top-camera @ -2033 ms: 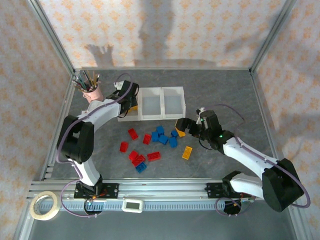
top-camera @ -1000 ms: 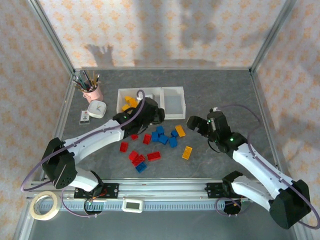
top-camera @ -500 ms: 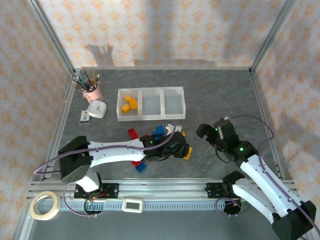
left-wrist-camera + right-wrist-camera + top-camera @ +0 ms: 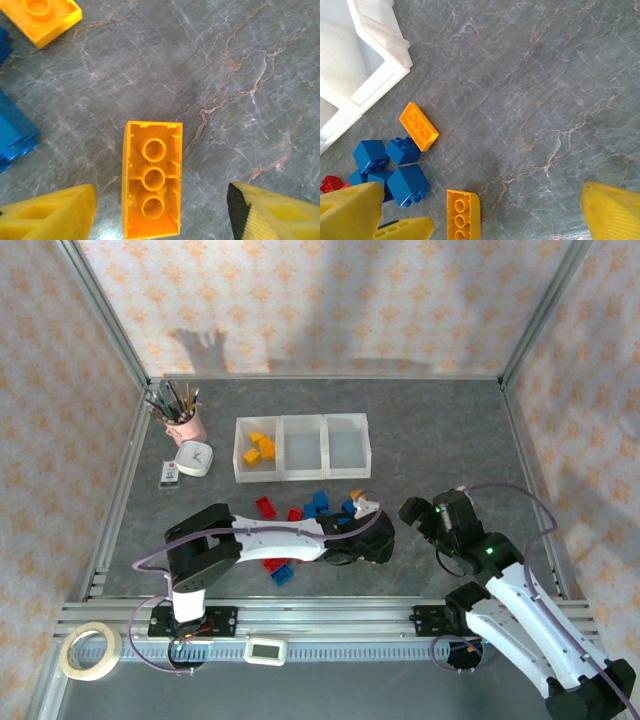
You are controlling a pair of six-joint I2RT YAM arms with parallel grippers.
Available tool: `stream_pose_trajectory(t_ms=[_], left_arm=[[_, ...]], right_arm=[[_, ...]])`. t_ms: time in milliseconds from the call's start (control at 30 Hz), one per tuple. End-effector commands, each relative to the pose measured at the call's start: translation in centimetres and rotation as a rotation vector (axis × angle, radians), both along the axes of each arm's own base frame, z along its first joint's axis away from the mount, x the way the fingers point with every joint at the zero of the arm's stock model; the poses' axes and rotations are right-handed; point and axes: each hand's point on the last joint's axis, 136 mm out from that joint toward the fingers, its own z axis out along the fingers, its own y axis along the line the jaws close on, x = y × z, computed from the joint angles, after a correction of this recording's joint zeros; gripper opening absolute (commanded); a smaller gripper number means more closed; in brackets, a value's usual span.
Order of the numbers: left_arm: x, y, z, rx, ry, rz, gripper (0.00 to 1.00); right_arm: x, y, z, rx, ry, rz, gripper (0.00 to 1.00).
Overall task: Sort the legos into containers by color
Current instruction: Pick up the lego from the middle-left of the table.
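Observation:
I need to lower my left gripper next around the upside-down yellow-orange lego (image 4: 151,185) and close on its long sides, as it lies lengthwise between my open fingers.
An upside-down yellow-orange lego (image 4: 151,185) lies on the grey table between the spread fingers of my left gripper (image 4: 162,215), which is open and low over it without touching. In the top view the left gripper (image 4: 378,540) sits at the front middle, covering that brick. My right gripper (image 4: 412,512) hangs open and empty just to its right, and its wrist view shows the same brick (image 4: 463,215). Blue legos (image 4: 318,505), red legos (image 4: 265,506) and a flat orange lego (image 4: 419,126) lie loose. The containers (image 4: 300,418) hold yellow legos (image 4: 258,448) in the left bin.
A pink cup of pens (image 4: 180,420), a small white clock (image 4: 193,457) and a remote (image 4: 169,475) stand at the back left. A tape roll (image 4: 88,650) lies off the table's near left corner. Metal frame rails border the table.
The left arm swung from the left bin down to the front middle, over the orange brick. The right arm pulled back to the right and nearer, leaving an orange brick by the blue ones.

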Motion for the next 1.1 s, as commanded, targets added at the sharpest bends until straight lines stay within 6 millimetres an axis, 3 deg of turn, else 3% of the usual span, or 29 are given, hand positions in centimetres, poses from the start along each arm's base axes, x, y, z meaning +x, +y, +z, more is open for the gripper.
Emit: stream_pose_trajectory(t_ms=[0,333,567,833,1033,1067], left_arm=[[0.1,-0.6,-1.6,0.053,-0.004,-0.022,0.71],[1.3,0.5,-3.5,0.188,-0.052,-0.010,0.64],[1.2,1.0,-4.1,0.210,-0.053,-0.006,0.46],[1.5,0.3,-2.0,0.144,-0.082,-0.007,0.24],[1.6,0.3,0.5,0.094,-0.104,-0.001,0.19],[1.6,0.4,2.1,0.061,-0.119,0.005,0.18]], right_arm=[[-0.1,-0.8,-0.4,-0.020,0.001,-0.036,1.00],[0.2,-0.5,-0.3,-0.011,-0.008,-0.028,1.00],[0.3,-0.5,-0.3,-0.009,-0.013,-0.028,1.00],[0.5,-0.3,0.0,-0.003,-0.026,-0.025,1.00],[0.9,0.2,0.9,0.017,-0.053,-0.003,1.00],[1.0,0.3,1.2,0.018,-0.061,0.002,1.00]])
